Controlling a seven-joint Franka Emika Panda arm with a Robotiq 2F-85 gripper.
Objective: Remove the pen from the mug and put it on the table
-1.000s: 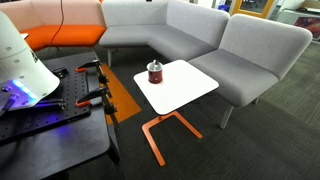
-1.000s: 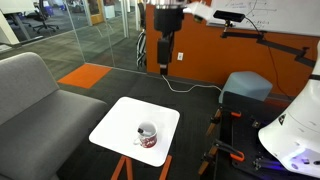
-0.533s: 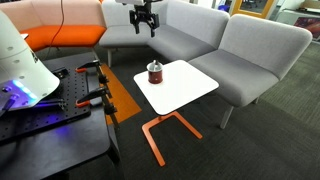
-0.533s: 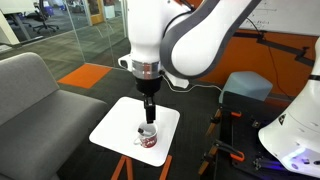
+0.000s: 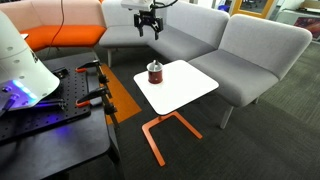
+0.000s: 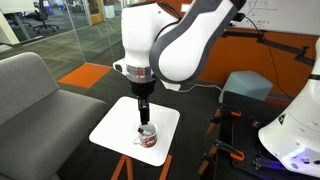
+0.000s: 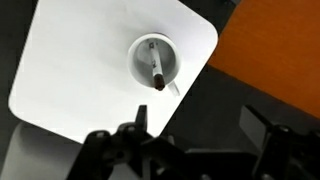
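Observation:
I will lower my gripper to the mug's rim first, to get its fingers around the pen's dark tip.
The dark red-brown mug stands near one corner of the white side table; both show in both exterior views, mug and table. In the wrist view I look down into the mug's pale inside, and the pen leans in it with its dark tip at the rim. The table top fills the left of that view. My gripper hangs well above the mug, open and empty. Its fingers frame the bottom of the wrist view, and it is also at the top of an exterior view.
A grey corner sofa wraps behind the table, with an orange seat beside it. A black workbench with orange clamps stands close by. A glass wall and an orange wall bound the area.
The arm has swung in from high up and dropped over the table. The gripper now hangs above the mug. Mug and pen have not moved.

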